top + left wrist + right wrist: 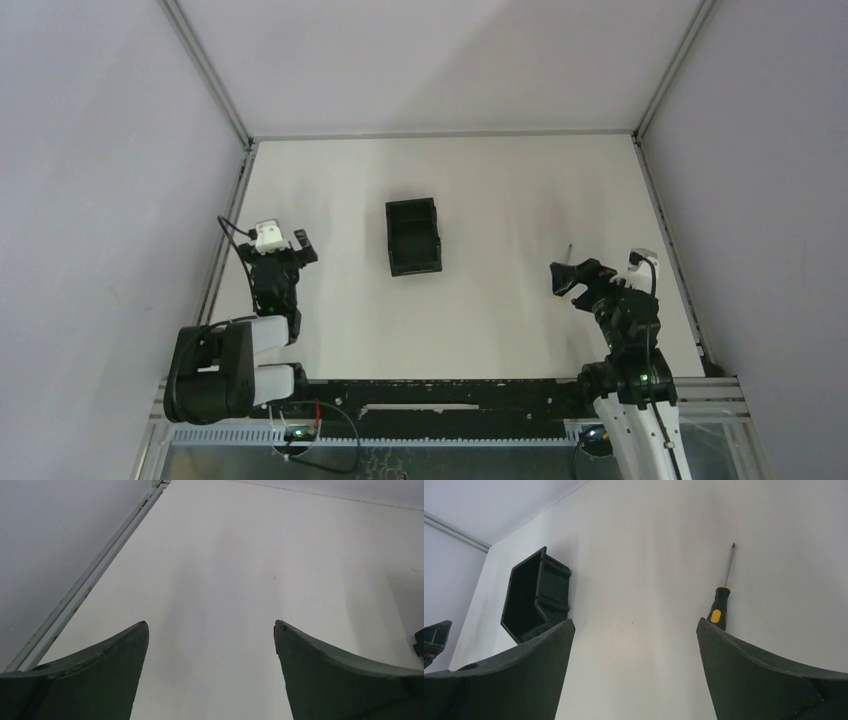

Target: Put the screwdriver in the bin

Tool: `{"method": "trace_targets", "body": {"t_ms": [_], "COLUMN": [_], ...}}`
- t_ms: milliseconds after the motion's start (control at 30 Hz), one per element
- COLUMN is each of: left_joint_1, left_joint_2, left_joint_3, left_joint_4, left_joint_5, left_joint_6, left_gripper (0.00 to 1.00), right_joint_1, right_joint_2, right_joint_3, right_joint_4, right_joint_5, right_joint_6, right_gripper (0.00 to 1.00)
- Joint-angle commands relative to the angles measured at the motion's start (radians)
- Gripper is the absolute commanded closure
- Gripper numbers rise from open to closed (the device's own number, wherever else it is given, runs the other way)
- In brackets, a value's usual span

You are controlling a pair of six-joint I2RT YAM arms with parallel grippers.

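Note:
My right gripper has the gap between its fingers off the screwdriver's handle point(719, 608), so I will move it to the right in the wrist view and then down onto that handle.
The black open-top bin point(413, 237) stands on the white table at centre; the right wrist view shows it at the upper left point(536, 597). The screwdriver point(722, 597), with a black and yellow handle and a thin shaft pointing away, lies on the table. Its handle end is hidden behind my right finger point(744, 665). In the top view only its shaft point(568, 250) shows beyond my right gripper point(572, 277). The right gripper point(635, 630) is open and empty, over the screwdriver. My left gripper point(287, 243) is open and empty point(211, 630) over bare table, left of the bin.
Grey walls enclose the table, with metal rails along its left point(232, 215) and right point(668, 235) edges. The left rail shows in the left wrist view point(95, 570). A dark corner point(419, 642) shows at that view's right edge.

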Motion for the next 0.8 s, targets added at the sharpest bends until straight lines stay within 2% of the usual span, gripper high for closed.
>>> {"method": "trace_targets", "body": {"t_ms": [0,133,333,467,633,767], "left_joint_1": [-0.004,-0.005,-0.005,-0.005,-0.005,-0.005], "left_joint_2": [-0.002,-0.002,-0.002,-0.002,-0.003,-0.002], "left_joint_3": [0.039,0.038,0.039,0.038,0.038,0.039], "left_joint_4": [0.030,0.030,0.030,0.030,0.030,0.030], "left_joint_5": [-0.008,-0.008,-0.007,-0.007,-0.007,-0.007], "left_joint_6": [0.016,0.016,0.016,0.016,0.016,0.016], "left_gripper": [0.00,0.00,0.00,0.00,0.00,0.00], "right_joint_1": [0.000,0.002,-0.007,-0.052,-0.076,-0.085], "right_joint_2": [0.054,0.181,0.669,0.989,1.255,1.444], "right_joint_3": [0.088,0.197,0.540,0.698,0.717,0.712], "right_joint_4": [0.057,0.093,-0.162,-0.310,-0.299,-0.266], "right_joint_5": [0.005,-0.032,0.150,0.136,0.145,0.102], "right_joint_6": [-0.042,-0.111,-0.162,-0.191,-0.205,-0.214], "right_gripper": [0.00,0.04,0.04,0.03,0.09,0.22]}}
